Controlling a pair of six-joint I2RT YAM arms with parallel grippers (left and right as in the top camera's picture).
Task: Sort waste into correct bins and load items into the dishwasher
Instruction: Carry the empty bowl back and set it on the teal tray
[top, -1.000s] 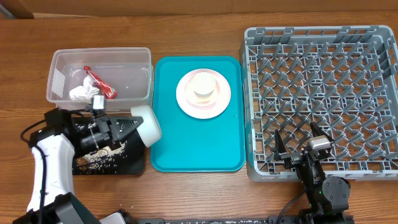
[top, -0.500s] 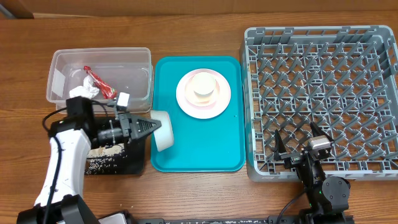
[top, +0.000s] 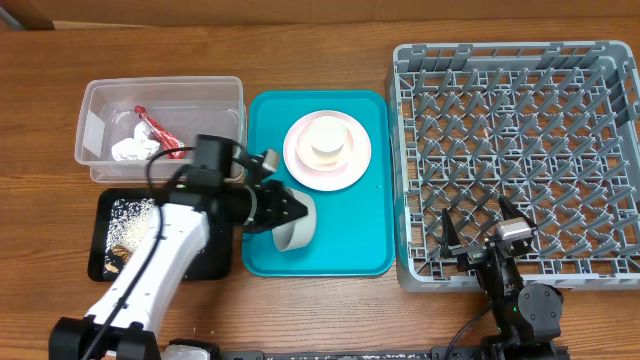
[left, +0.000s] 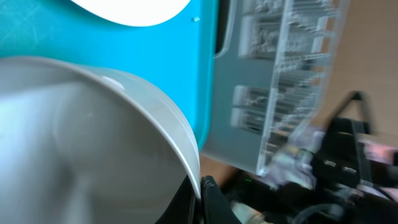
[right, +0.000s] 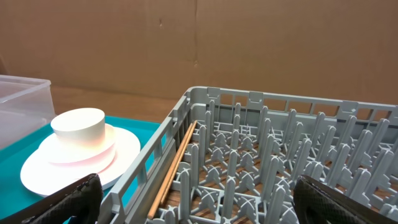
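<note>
The left gripper lowers to the right in the overhead view next, levels and releases the bowl, as bare teal tray (top: 335, 232) lies below on that side.
My left gripper (top: 291, 213) is shut on the rim of a white bowl (top: 299, 227), held tilted over the near left part of the teal tray (top: 350, 245). In the left wrist view the bowl (left: 93, 137) fills the left side and its rim sits pinched between the fingertips (left: 200, 194). A white cup (top: 327, 139) rests on the pale plate (top: 301, 160) at the tray's far end. The clear tub (top: 215, 115) holds a red wrapper (top: 160, 133) and a white tissue (top: 131, 150). Whitish grains (top: 125, 213) lie in the black tray (top: 105, 262). My right gripper (top: 487, 236) stands open over the near left edge of the grey dish rack (top: 520, 150).
Two wooden sticks (right: 175, 167) lie inside the rack (right: 280, 155) along its left wall. In the right wrist view the cup (right: 78, 127) and plate (right: 121, 155) sit left of the rack, with the clear tub (right: 22, 102) beyond them. Bare wooden table surrounds everything.
My left arm has carried the bowl to the right, from above the black tray to above the teal tray. The right arm has not moved.
</note>
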